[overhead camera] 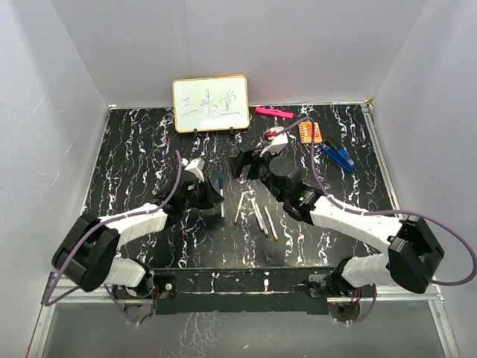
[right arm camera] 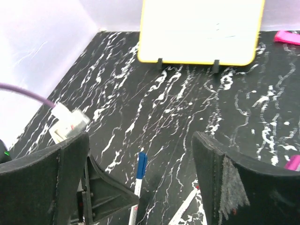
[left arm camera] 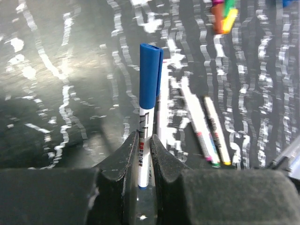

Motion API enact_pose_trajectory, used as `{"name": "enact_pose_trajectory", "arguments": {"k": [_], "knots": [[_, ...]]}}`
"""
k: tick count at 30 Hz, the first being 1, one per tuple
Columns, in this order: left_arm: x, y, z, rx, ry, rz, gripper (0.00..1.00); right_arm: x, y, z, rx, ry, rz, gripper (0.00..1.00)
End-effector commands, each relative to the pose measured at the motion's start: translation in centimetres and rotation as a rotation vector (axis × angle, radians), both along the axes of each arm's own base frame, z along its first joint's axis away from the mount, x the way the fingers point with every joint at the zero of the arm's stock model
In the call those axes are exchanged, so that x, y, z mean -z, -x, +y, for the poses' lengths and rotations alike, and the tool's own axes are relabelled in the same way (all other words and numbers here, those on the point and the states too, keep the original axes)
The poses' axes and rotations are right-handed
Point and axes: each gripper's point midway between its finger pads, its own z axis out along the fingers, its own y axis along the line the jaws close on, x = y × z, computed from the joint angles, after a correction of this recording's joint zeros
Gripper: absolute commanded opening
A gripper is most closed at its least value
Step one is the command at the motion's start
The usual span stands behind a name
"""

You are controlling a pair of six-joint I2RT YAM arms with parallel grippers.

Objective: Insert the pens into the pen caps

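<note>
Next, my left gripper moves outward, to the left in the top view, and down onto bare table, since the blue cap (left arm camera: 150, 77) already sits on the pen.
My left gripper (left arm camera: 144, 143) is shut on the white barrel of a pen (left arm camera: 143, 140) that has a blue cap (left arm camera: 150, 77) on its far end. The pen lies low over the table; it also shows in the top view (overhead camera: 221, 198) and the right wrist view (right arm camera: 141, 166). My right gripper (overhead camera: 240, 165) is open and empty, its jaws wide apart, hovering just beyond the capped pen. Several uncapped white pens (overhead camera: 257, 216) lie side by side right of the left gripper, four of them in the left wrist view (left arm camera: 199, 119). A cluster of orange, green and yellow caps (left arm camera: 224, 16) sits beyond them.
A small whiteboard (overhead camera: 211, 104) stands at the back centre. A pink highlighter (overhead camera: 273, 112) lies to its right, then an orange object (overhead camera: 310, 133) and a blue clip (overhead camera: 339, 156). White walls close in the black marbled table (overhead camera: 134, 164) on three sides.
</note>
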Motion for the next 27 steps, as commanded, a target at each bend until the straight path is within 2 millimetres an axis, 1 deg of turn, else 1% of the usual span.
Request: {"name": "enact_pose_trajectory", "arguments": {"k": [1,3,4,7,11,13,15,18,22,24,27], "knots": [[1.8,-1.7,2.1,-0.069,-0.095,0.052,0.0,-2.0,-1.9,-3.4,0.18,0.029,0.017,0.96],[1.7,-3.0,2.6,-0.088,-0.135,0.038,0.0,-0.7,-2.5,-4.4,0.212,0.07,0.065,0.98],[1.6,-3.6,3.0,-0.095,-0.159,0.028,0.0,0.3,-2.6,-5.1,0.227,0.092,0.099,0.98],[1.5,-5.6,4.3,-0.131,-0.224,0.02,0.0,2.4,-3.2,-6.8,0.236,0.088,0.175,0.98],[2.7,-7.5,6.7,-0.181,-0.329,0.071,0.0,5.6,-4.0,-9.8,0.289,0.066,0.292,0.98],[3.4,-8.3,7.9,-0.208,-0.348,0.101,0.0,7.1,-4.4,-11.2,0.319,0.078,0.346,0.98],[4.2,-8.9,9.1,-0.232,-0.351,0.141,0.01,8.3,-4.5,-12.1,0.341,0.097,0.383,0.98],[5.3,-9.5,10.5,-0.253,-0.359,0.186,0.02,9.7,-4.7,-12.9,0.369,0.131,0.421,0.98],[6.6,-10.0,11.4,-0.251,-0.374,0.231,0.04,10.9,-4.7,-13.3,0.38,0.156,0.45,0.98],[7.1,-10.3,11.4,-0.245,-0.371,0.244,0.08,11.1,-4.7,-13.2,0.377,0.159,0.456,0.98],[7.5,-10.5,11.5,-0.24,-0.377,0.255,0.18,11.4,-4.7,-13.3,0.377,0.165,0.463,0.98]]}}
